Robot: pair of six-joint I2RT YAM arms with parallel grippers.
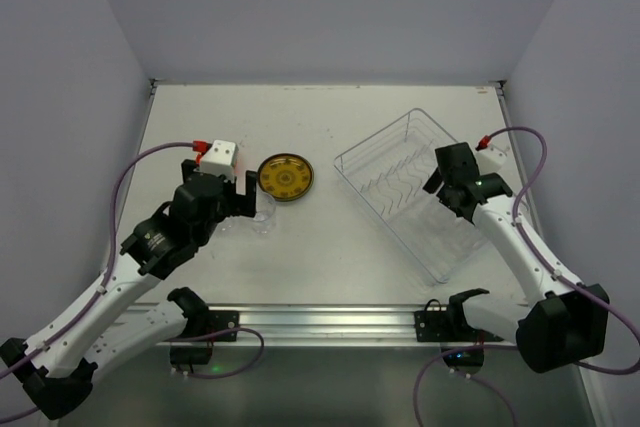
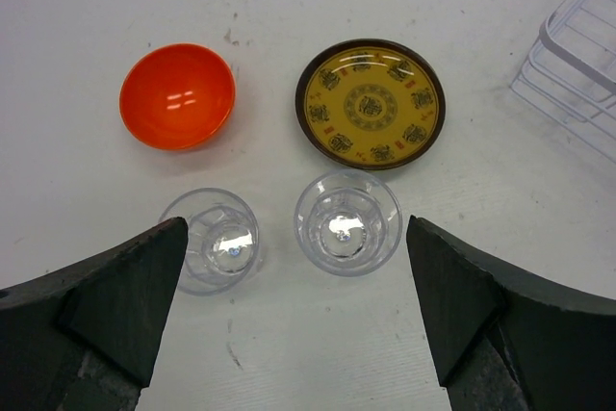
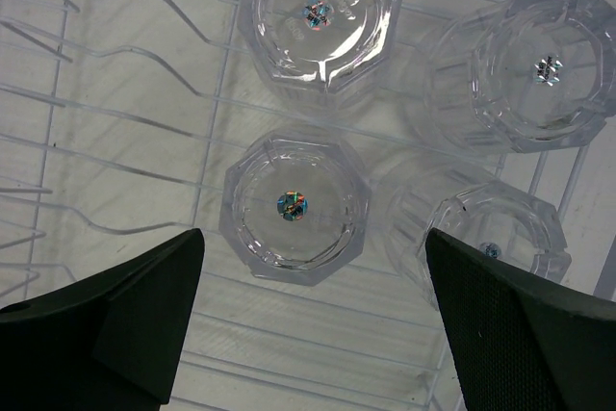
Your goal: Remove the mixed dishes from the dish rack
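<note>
My right gripper needs to lower and shift slightly toward the dish rack's wires next, fingers astride the upside-down clear cup (image 3: 295, 207), as one finger is still over the neighbouring cup.
The dish rack (image 1: 410, 187) is a white wire basket, lying at the right; its corner (image 2: 577, 55) shows in the left wrist view. Several clear cups stand inside it, one of them (image 3: 294, 209) just ahead of my open right gripper (image 3: 313, 238), which hovers over the rack's right end (image 1: 447, 187). On the table at the left lie an orange bowl (image 2: 177, 95), a yellow patterned plate (image 2: 370, 103) and two clear cups (image 2: 210, 240) (image 2: 346, 222). My left gripper (image 2: 296, 238) hangs open above these cups, holding nothing.
The rack's wire prongs (image 3: 115, 122) run left of the cups. In the top view the plate (image 1: 285, 177) shows beside the left arm, which hides the bowl. Grey walls close in the table on three sides.
</note>
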